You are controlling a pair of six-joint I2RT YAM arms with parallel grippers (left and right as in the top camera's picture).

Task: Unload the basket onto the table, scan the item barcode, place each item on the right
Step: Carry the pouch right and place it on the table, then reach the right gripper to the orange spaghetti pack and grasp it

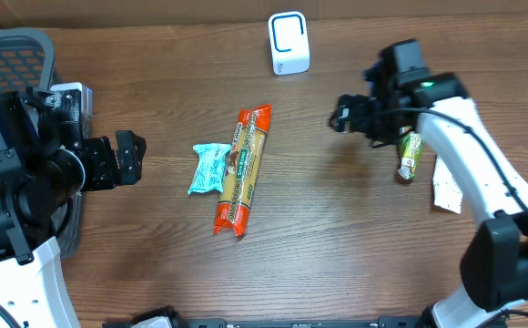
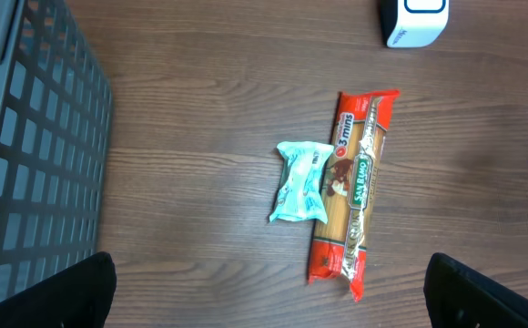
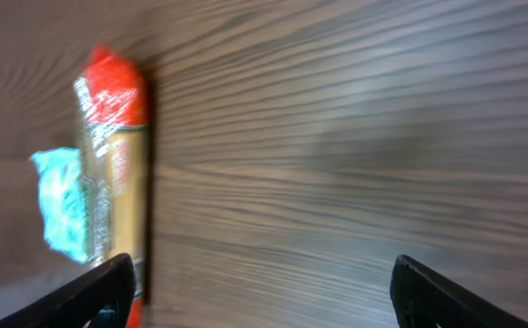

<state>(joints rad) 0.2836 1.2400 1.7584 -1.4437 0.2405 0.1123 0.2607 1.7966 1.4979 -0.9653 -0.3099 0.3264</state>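
My right gripper moves to the left in the overhead view and down onto the pasta packet's middle (image 1: 243, 169) (image 3: 115, 196) next, since its narrow width fits between the open fingers.
A white barcode scanner (image 1: 289, 43) stands at the back of the table, also in the left wrist view as the scanner (image 2: 413, 20). A long red and gold pasta packet (image 1: 242, 169) lies mid-table with a teal packet (image 1: 209, 169) touching its left side. A small green packet (image 1: 411, 155) lies on the table beside my right arm. My right gripper (image 1: 341, 111) hovers open and holds nothing, left of the green packet. My left gripper (image 1: 135, 157) is open and holds nothing, left of the teal packet. The right wrist view shows the pasta packet (image 3: 109, 164) far left.
A grey mesh basket (image 1: 9, 55) sits at the back left, filling the left of the left wrist view as the basket (image 2: 27, 137). A white tube with a tan cap (image 1: 446, 185) lies right of the green one, partly under my right arm.
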